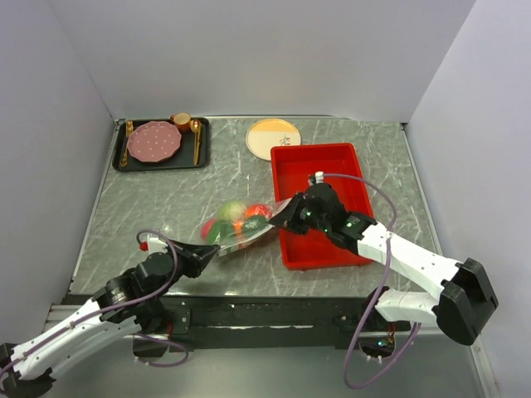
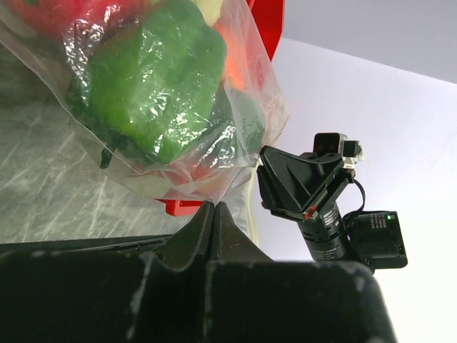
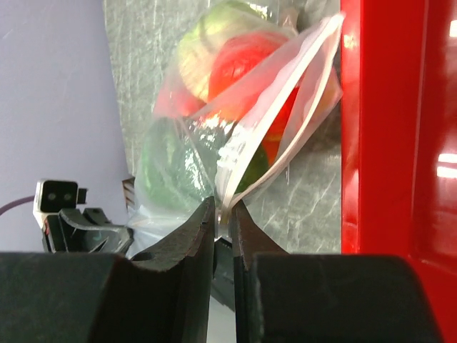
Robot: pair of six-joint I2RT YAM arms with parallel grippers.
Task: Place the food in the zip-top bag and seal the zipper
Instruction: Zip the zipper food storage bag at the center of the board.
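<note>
The pinch on the bag's zipper needs to slide outward along it to the zipper's far end [image 1: 284, 201] [image 3: 334, 25] next, and my right gripper needs to let go there.
The clear zip-top bag [image 1: 236, 225] hangs between both grippers just left of the red tray, with the food [image 1: 233, 220] inside: red, orange, dark green and light green pieces. My left gripper [image 1: 207, 252] is shut on the bag's lower left corner [image 2: 214, 187]; a green pepper [image 2: 153, 86] fills that view. My right gripper [image 1: 282, 217] is shut on the zipper [image 3: 285, 153] at the bag's right end, with the strip pinched between its fingertips [image 3: 246, 221]. In the right wrist view the mouth gapes open above the pinch, and the red and green food [image 3: 235, 68] shows inside.
The red tray [image 1: 328, 170] lies under the right arm. A black tray [image 1: 120, 157] with a pink plate [image 1: 153, 141], a cup and gold cutlery sits at the back left. A white and yellow plate [image 1: 274, 137] lies at the back centre.
</note>
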